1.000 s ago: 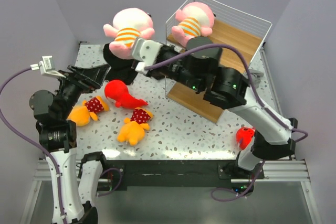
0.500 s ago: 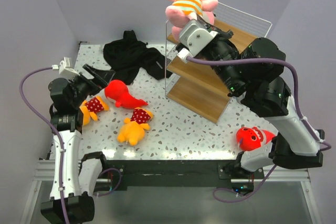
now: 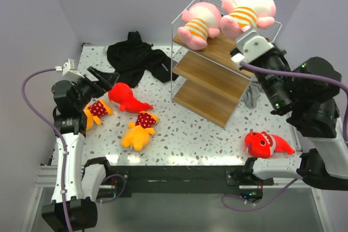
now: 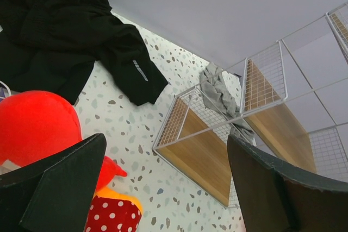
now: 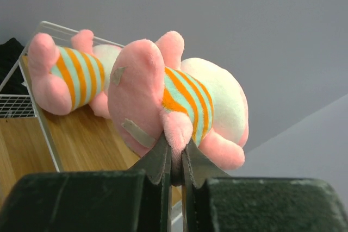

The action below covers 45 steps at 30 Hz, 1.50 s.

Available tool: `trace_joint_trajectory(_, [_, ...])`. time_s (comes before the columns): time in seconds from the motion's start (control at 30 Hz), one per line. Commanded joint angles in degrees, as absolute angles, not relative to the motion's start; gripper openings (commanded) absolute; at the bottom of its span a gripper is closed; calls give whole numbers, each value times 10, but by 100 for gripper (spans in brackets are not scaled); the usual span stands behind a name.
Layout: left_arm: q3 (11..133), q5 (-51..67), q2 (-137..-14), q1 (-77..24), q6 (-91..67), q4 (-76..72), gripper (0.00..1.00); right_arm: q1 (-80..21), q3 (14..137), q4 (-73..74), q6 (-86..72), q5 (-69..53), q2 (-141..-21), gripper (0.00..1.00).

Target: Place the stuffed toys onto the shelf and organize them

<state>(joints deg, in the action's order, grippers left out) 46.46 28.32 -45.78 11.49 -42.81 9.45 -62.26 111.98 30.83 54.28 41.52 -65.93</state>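
Observation:
I will move my right gripper down next and release the pink toy on the top board's bare part [image 3: 226,51] [image 5: 106,140] beside the second pink toy, because that part of the board is below my gripper.
My right gripper [image 3: 243,41] is shut on a pink toy in an orange-striped shirt [image 3: 247,10], pinching its limb [image 5: 179,134] and holding it over the right end of the top board of the white wire shelf [image 3: 217,88]. The second pink striped toy [image 3: 199,21] lies on that top board, and shows at the left in the right wrist view [image 5: 68,74]. My left gripper [image 3: 106,76] is open and empty above a red fish toy [image 3: 126,97]. Two orange-yellow toys with polka-dot bibs [image 3: 92,113] [image 3: 140,130] lie on the table. The other red fish toy [image 3: 265,143] lies at the front right.
A black garment [image 3: 136,58] lies at the back of the table, left of the shelf. A grey cloth [image 3: 251,96] lies behind the shelf's right side. The left wrist view shows the shelf's lower boards [image 4: 212,156] and the black garment [image 4: 70,36].
My right arm has carried the pink striped toy from the table's back left, up over the shelf, to the right end of the top board. The left arm has moved down and slightly toward the middle of the table.

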Motion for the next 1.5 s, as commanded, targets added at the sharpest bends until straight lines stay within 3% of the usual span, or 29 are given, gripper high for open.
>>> trace_joint_trajectory(0.0, [460,293,-455,115,-424,56,98,-622,1093,349,525,456,-640,0])
trace_joint_trajectory(0.8, [467,299,-455,115,-435,52,98,-623,929,323,504,487,-563,1])
trace_joint_trajectory(0.9, [468,302,-453,115,-439,52,97,-622,915,308,513,497,-559,6])
trace_joint_trajectory(0.97, [470,302,-450,115,-441,52,98,-623,906,295,526,511,-557,16])
trace_joint_trajectory(1.13, [477,301,-446,115,-442,57,97,-623,904,280,524,509,-550,21])
trace_joint_trajectory(1.33, [476,301,-449,115,-446,57,98,-623,899,283,525,514,-547,40])
trace_joint_trajectory(1.47, [483,307,-454,114,-453,54,98,-623,901,290,522,521,-548,46])
